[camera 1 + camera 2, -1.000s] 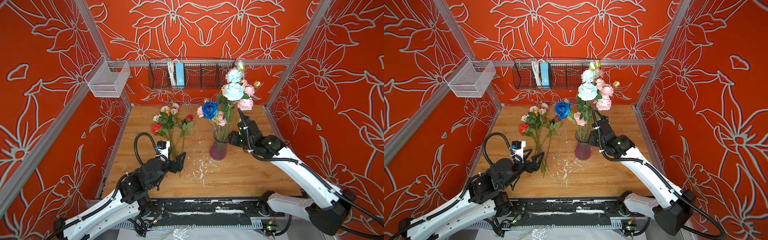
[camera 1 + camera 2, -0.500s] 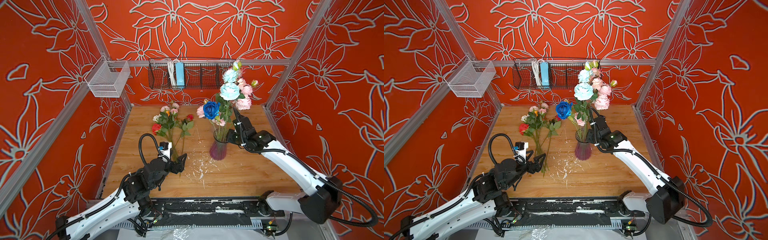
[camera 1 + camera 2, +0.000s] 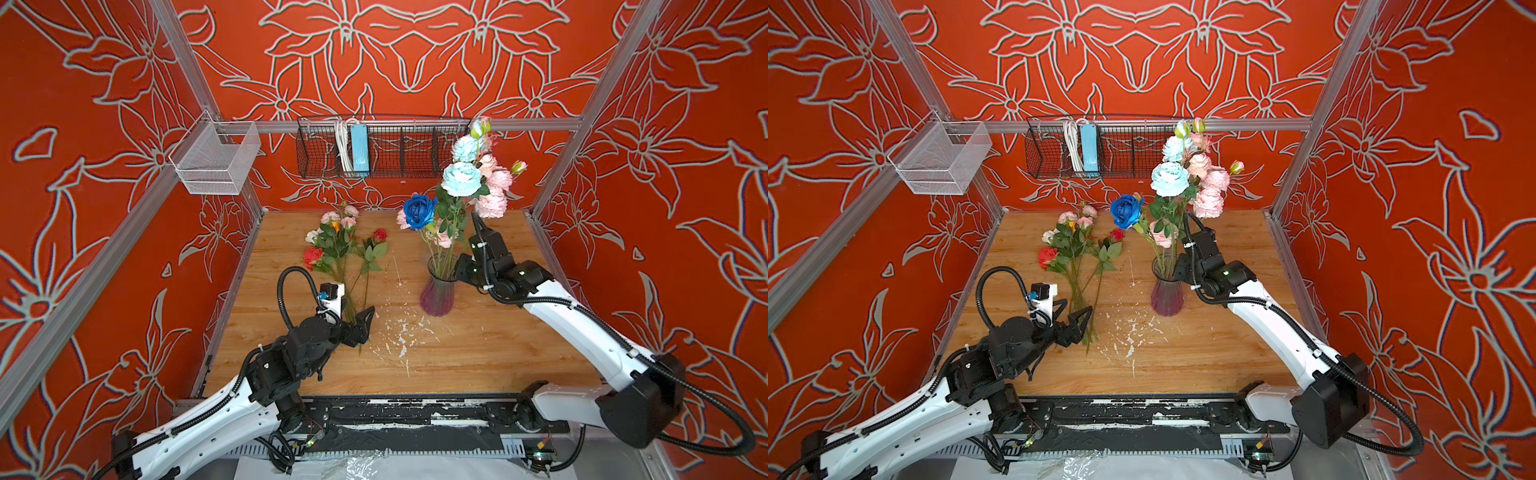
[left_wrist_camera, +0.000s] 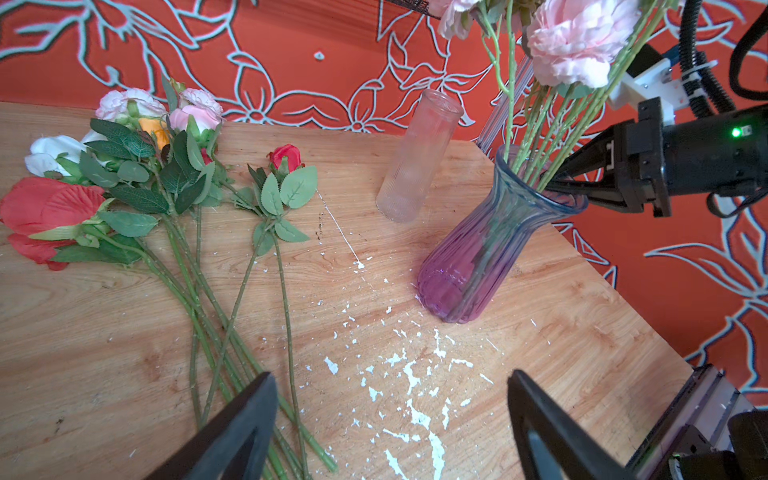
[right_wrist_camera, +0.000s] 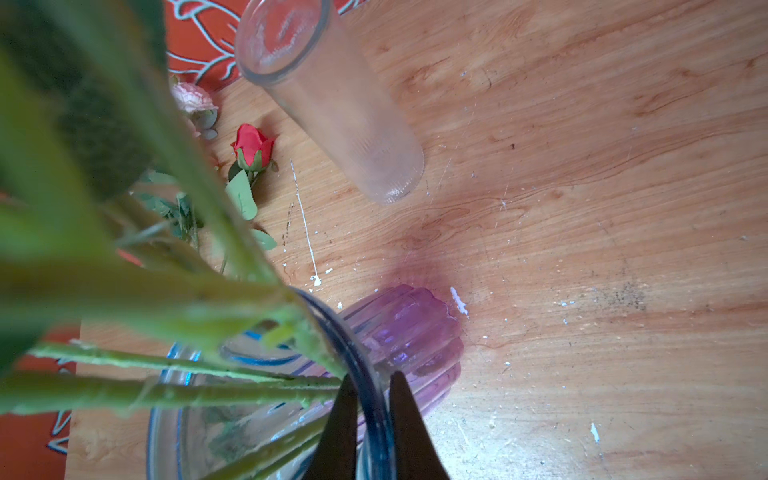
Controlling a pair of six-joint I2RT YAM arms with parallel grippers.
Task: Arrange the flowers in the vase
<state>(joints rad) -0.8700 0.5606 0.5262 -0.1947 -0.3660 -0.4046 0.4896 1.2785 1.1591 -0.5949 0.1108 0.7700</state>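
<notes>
My right gripper holds the vase (image 3: 1167, 297) by its rim. It will next carry it outward, away from the loose flowers, to bare table by the table's far corner (image 3: 1241, 244), and let go of the vase's rim.
The purple ribbed glass vase (image 3: 436, 296) (image 3: 1167, 297) (image 4: 478, 266) is held just off the wooden table, right of middle. It holds several flowers (image 3: 461, 178) (image 3: 1169, 178): light blue, dark blue and pale pink blooms. My right gripper (image 3: 458, 268) (image 3: 1178, 266) (image 4: 550, 188) (image 5: 370, 380) is shut on the vase's rim (image 5: 365, 374), one finger inside among the stems and one outside. More flowers (image 3: 336, 249) (image 3: 1075, 245) (image 4: 145, 183) lie loose on the table at the left, red, white, pink and yellow. My left gripper (image 3: 356, 319) (image 3: 1073, 309) (image 4: 390, 376) hangs open over their stem ends, holding nothing.
A clear ribbed glass cylinder (image 4: 415, 158) (image 5: 332, 104) stands behind the purple vase. White flecks (image 3: 399, 336) litter the table's middle. On the back wall hangs a black wire basket (image 3: 374, 145) with a blue power strip. A white mesh basket (image 3: 216, 160) hangs at the left.
My right gripper has come in to the vase and closed on its rim. The left gripper has sunk slightly over the stem ends, still open.
</notes>
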